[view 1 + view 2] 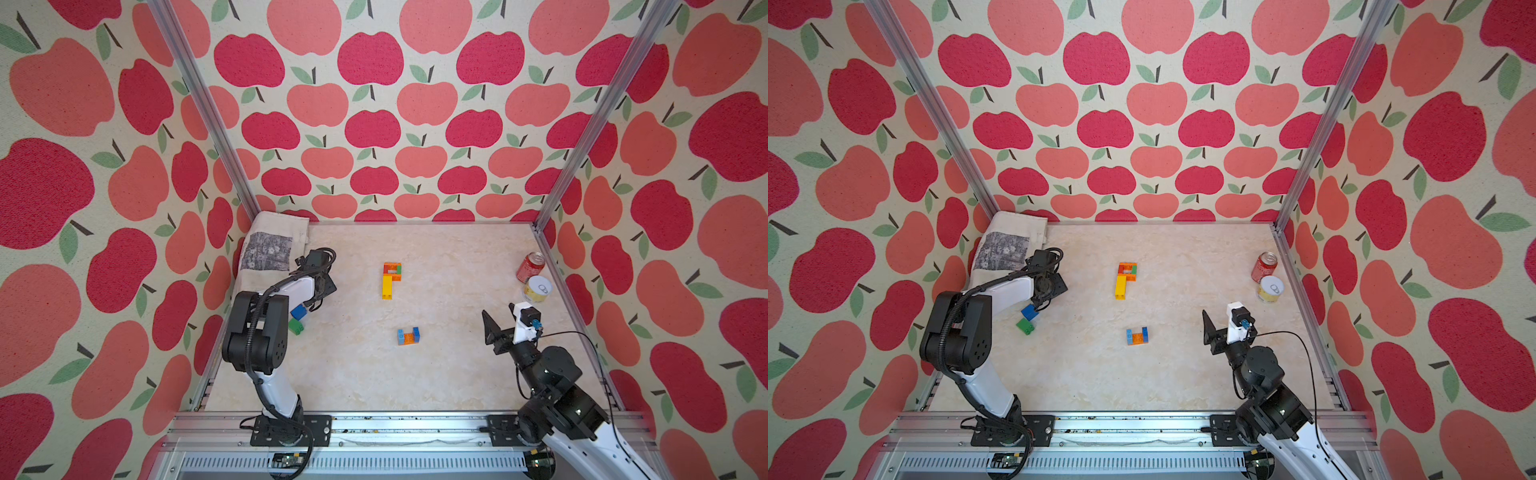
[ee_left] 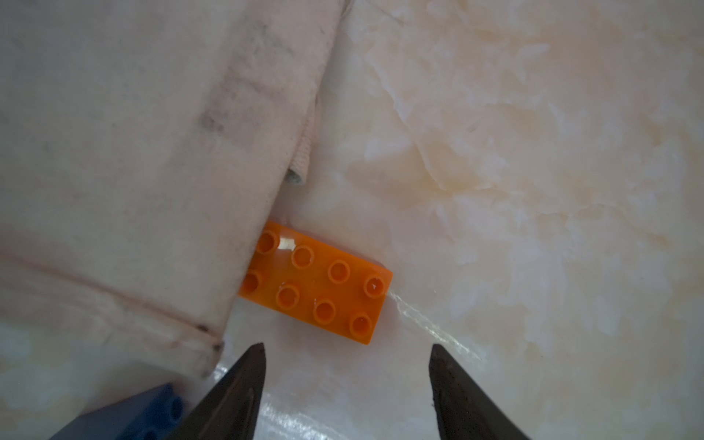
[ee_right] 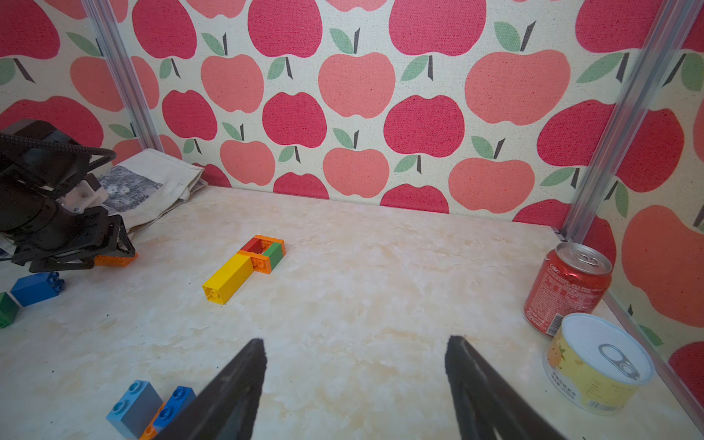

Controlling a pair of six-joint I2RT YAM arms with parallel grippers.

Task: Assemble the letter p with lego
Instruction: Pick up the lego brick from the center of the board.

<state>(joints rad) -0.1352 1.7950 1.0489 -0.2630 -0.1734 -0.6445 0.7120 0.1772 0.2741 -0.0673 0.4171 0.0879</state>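
I need to move my left gripper gently outward and down onto the orange brick's loose end [image 2: 353, 299], because cloth crowds the brick's other end.
A P-shaped lego assembly [image 1: 390, 278] [image 1: 1125, 279] [image 3: 247, 266] of yellow, orange, red and green bricks lies flat mid-table. Nearer the front sits a small blue, orange and light-blue cluster [image 1: 408, 336] [image 3: 152, 407]. A loose blue brick [image 1: 298, 311] [image 3: 34, 287] and a green brick [image 1: 296, 326] lie at the left. My left gripper [image 2: 346, 346] is open just short of a flat orange brick [image 2: 316, 289] [image 3: 114, 260], one end of which is tucked under the cloth's edge. My right gripper [image 3: 354, 341] is open and empty above bare table at the front right.
A folded cloth bag [image 1: 270, 245] [image 2: 133, 152] lies in the back left corner. A red soda can [image 1: 530, 267] and a yellow tin [image 1: 537, 289] stand by the right wall. Aluminium posts and apple-print walls enclose the table.
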